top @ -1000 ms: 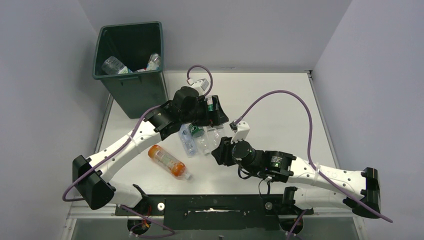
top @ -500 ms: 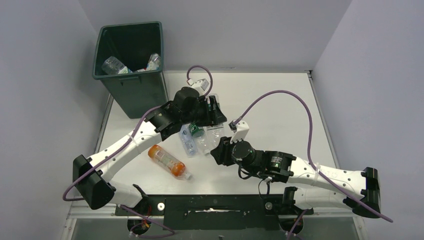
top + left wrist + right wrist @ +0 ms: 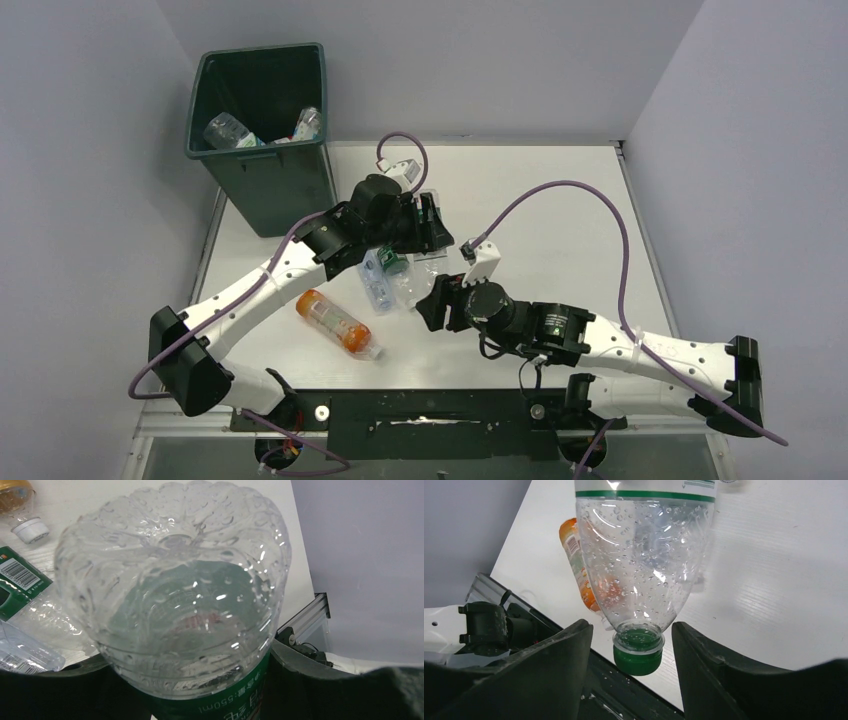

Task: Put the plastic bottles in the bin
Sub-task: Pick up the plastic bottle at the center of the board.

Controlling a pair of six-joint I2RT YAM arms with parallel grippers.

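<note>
My left gripper swings outward over the bin's opening (image 3: 258,97) next and releases the bottle, as this opening is outward and to the gripper's left in the top view.
My left gripper (image 3: 428,228) (image 3: 200,692) is shut on a clear plastic bottle with a green label (image 3: 175,580), whose ribbed base fills the left wrist view. In the top view this bottle (image 3: 418,272) reaches down to my right gripper (image 3: 432,300) (image 3: 631,630). The right jaws stand open on either side of its green cap (image 3: 638,656), touching nothing. An orange bottle (image 3: 338,322) (image 3: 574,555) lies on the table at front left. Two more clear bottles (image 3: 377,280) lie under the left arm. The dark green bin (image 3: 275,185) stands at the back left.
Inside the bin lie clear bottles (image 3: 228,130) (image 3: 307,124). Purple cables (image 3: 590,200) arch over the white table (image 3: 560,240). Along the near edge runs a black rail (image 3: 430,410). An amber bottle's white cap (image 3: 31,529) and a green-labelled bottle (image 3: 20,580) show at the left wrist view's left side.
My left gripper closed on the green-labelled bottle. My right gripper, shut on the green cap before, has opened off it. Both arms have barely moved.
</note>
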